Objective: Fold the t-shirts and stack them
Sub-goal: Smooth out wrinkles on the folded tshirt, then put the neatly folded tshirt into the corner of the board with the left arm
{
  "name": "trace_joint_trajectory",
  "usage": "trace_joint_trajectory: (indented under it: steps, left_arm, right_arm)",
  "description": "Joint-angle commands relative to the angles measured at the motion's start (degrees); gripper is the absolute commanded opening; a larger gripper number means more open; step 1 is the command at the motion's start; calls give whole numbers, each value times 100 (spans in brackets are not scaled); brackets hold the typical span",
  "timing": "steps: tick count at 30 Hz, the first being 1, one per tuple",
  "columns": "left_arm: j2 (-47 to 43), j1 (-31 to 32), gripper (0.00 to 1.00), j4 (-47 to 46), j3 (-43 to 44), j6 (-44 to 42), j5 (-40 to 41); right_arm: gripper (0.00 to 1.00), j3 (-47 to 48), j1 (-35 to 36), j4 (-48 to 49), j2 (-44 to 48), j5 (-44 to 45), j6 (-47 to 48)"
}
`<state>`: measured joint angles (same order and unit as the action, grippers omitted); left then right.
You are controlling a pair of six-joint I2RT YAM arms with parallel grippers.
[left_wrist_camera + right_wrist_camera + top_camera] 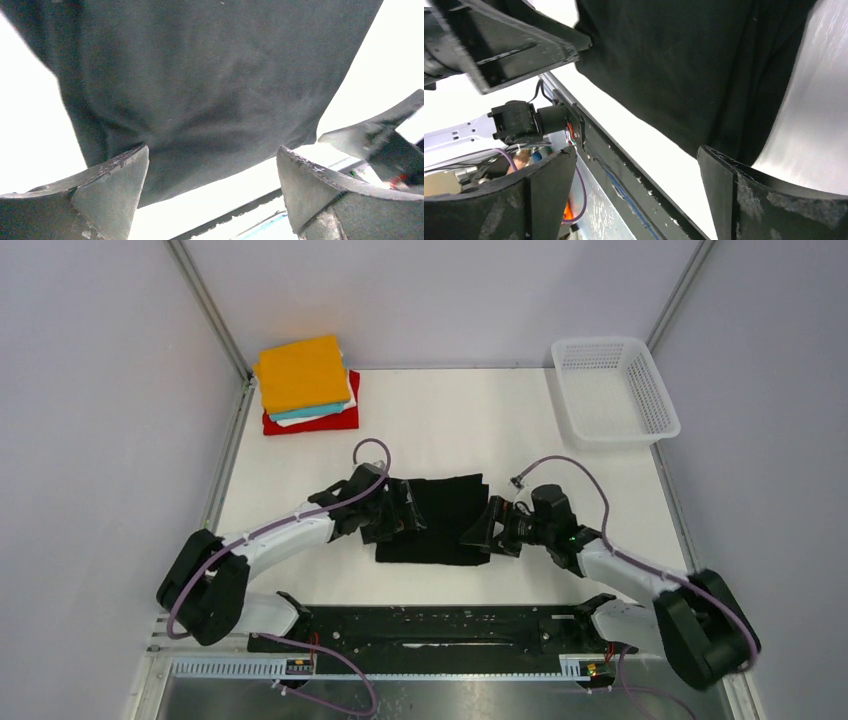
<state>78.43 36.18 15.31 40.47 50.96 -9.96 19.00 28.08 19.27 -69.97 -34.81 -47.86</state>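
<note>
My left gripper turns and comes outward and down onto the fold at its stack-side edge (72,92) next, since the black shirt already lies folded into a rectangle.
A black t-shirt (440,520) lies folded into a rectangle in the middle of the table. It fills the left wrist view (210,80) and the top of the right wrist view (694,65). My left gripper (400,512) is open at the shirt's left edge. My right gripper (482,530) is open at its right edge. Neither holds cloth. A stack of folded shirts sits at the back left: orange (302,372) on top, then teal (308,412), white, and red (320,422) at the bottom.
A white mesh basket (613,390) stands at the back right. A black rail (440,625) runs along the near table edge, also in the right wrist view (624,165). The left gripper's finger shows in the right wrist view (509,45).
</note>
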Motion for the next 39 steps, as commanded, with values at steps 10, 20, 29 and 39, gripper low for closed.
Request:
trace_joint_trajectory:
  steps: [10, 20, 29, 39]
  left_arm:
    - [382, -769, 99, 844, 627, -318, 1689]
    - [1821, -400, 72, 294, 1134, -398, 962]
    - [3028, 347, 1, 2344, 3118, -220, 3276]
    - [3724, 360, 0, 3103, 5222, -1331, 6134]
  right_arm:
    - [99, 715, 23, -2474, 2312, 1967, 1040]
    - [99, 869, 17, -2992, 2057, 2206, 1447]
    - [99, 895, 14, -3283, 2161, 2615, 1706]
    - [100, 724, 5, -3349, 2701, 3330, 2066]
